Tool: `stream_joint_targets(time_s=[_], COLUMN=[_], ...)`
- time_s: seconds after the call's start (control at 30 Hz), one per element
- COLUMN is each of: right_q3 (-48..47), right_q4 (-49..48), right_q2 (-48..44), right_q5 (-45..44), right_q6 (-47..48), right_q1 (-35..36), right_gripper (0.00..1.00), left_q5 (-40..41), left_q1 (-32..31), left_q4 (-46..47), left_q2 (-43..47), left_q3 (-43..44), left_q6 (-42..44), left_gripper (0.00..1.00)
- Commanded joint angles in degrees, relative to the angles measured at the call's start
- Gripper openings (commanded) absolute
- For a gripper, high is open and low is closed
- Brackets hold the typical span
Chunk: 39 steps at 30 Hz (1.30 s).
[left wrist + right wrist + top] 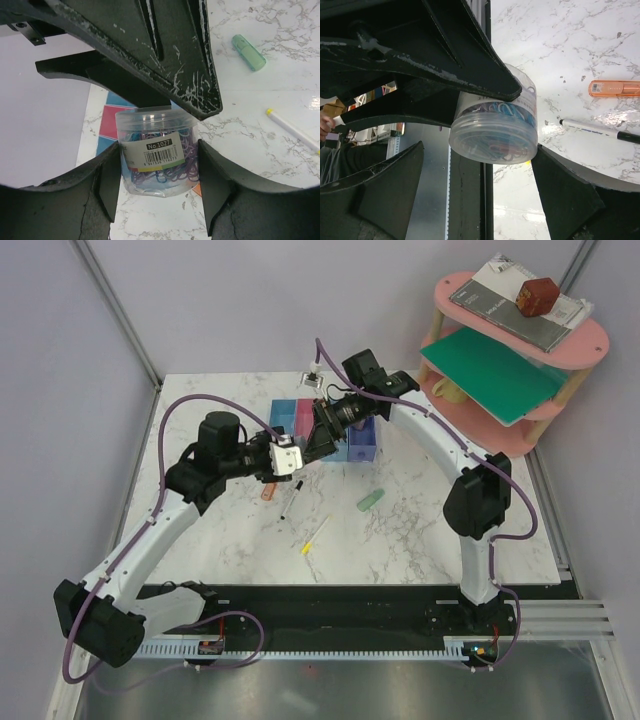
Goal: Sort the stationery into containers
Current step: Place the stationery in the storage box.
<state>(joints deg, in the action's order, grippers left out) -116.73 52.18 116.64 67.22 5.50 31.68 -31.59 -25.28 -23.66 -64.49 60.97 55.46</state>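
The wide gap is only on the near side of the tub, so my right gripper should move slightly outward to center around the tub's lid end (302,443) (494,137) and close.
A clear round tub of coloured paper clips (157,160) hangs above the table, and my left gripper (159,184) is shut on its sides. My right gripper (479,197) stands open around the tub's lid end (495,135), with a wide gap on one side. The two grippers meet beside the containers (292,412), a joined row of blue and pink bins. On the marble lie an orange highlighter (615,88), a black-white pen (600,131), a white marker with a yellow cap (315,536) and a pale green highlighter (370,501). My right arm's small grey wrist camera hangs near the bins.
A pink round shelf (590,340) with books and a green board stands at the back right. The right arm's forearm reaches over the periwinkle bin (362,443). The table's near edge is a black rail (330,600).
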Motion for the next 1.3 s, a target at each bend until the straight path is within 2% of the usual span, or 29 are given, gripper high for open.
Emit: stream_joint_targets(time_s=[0.0,0.43,0.93,1.27], right_q3=[-2.5,-5.1,-2.3,-1.7], right_q4=[-2.2,-2.7,-3.1,-3.6], right_q2=[-0.3,1.2,-1.4,-1.2], right_q5=[0.9,-2.4,-2.2,-0.8], right_q6=[-0.7,-1.4,-1.3,-1.8], right_q1=[1.3,1.2,-1.9,-1.5], right_gripper=[0.94,0.85,0.75,0.78], left_q5=[-0.3,0.1,2.3,2.4], left_q1=[-0.8,-1.4,-1.4,-1.4], left_q4=[3.9,4.0,6.2,7.3], left_q2=[-0.5,0.3,2.8,2.3], left_q3=[2.5,1.6,-1.7,-1.6], left_q6=[-2.4,-3.1,-2.4,-2.4], left_gripper=[0.13,0.11,0.06,0.06])
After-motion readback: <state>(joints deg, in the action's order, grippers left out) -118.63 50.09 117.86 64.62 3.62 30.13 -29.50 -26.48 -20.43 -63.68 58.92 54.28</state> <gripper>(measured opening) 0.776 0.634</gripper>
